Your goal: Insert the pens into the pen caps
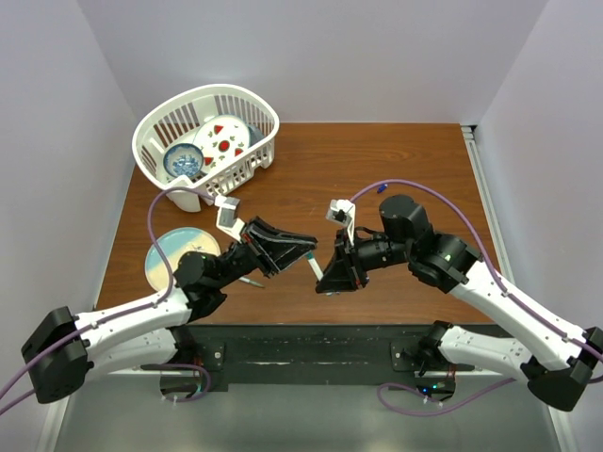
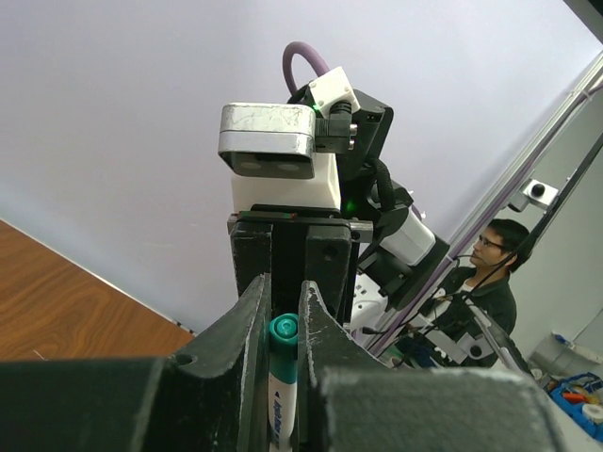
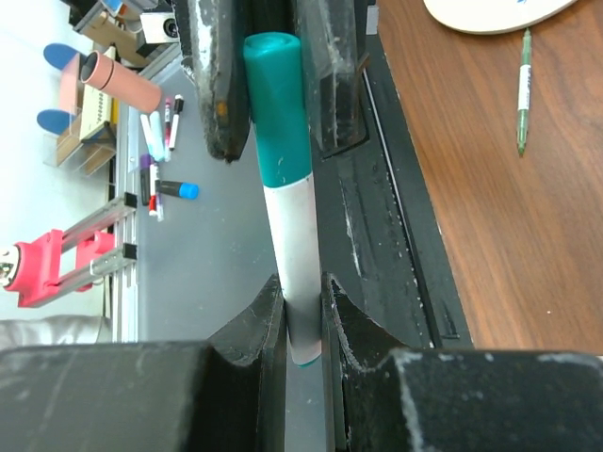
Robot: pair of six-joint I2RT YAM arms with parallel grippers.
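I need to tilt my left gripper downward and lower the pen, its green cap (image 3: pixel 278 113) already meeting the body of the pen, then release it on the table's front middle below the gripper.
One pen hangs in the air between my two grippers, seen from above as a short white and green stick (image 1: pixel 315 266). In the right wrist view its white barrel (image 3: pixel 292 245) is pinched at the rear end by my right gripper (image 3: pixel 303 282), which is shut on it. The green pen cap (image 3: pixel 278 113) meets the barrel with no gap showing, and it sits between the left gripper's fingers (image 3: pixel 219 94). My left gripper (image 2: pixel 281 282) is shut on that cap (image 2: pixel 283 339). A second slim pen (image 3: pixel 521 89) lies loose on the wood.
A white basket (image 1: pixel 151 151) holding dishes stands at the table's back left. A pale blue plate (image 1: pixel 170 254) lies near the left arm, with the loose pen (image 1: pixel 251 281) beside it. The grippers (image 1: pixel 306 250) (image 1: pixel 327 273) meet above the table's front middle.
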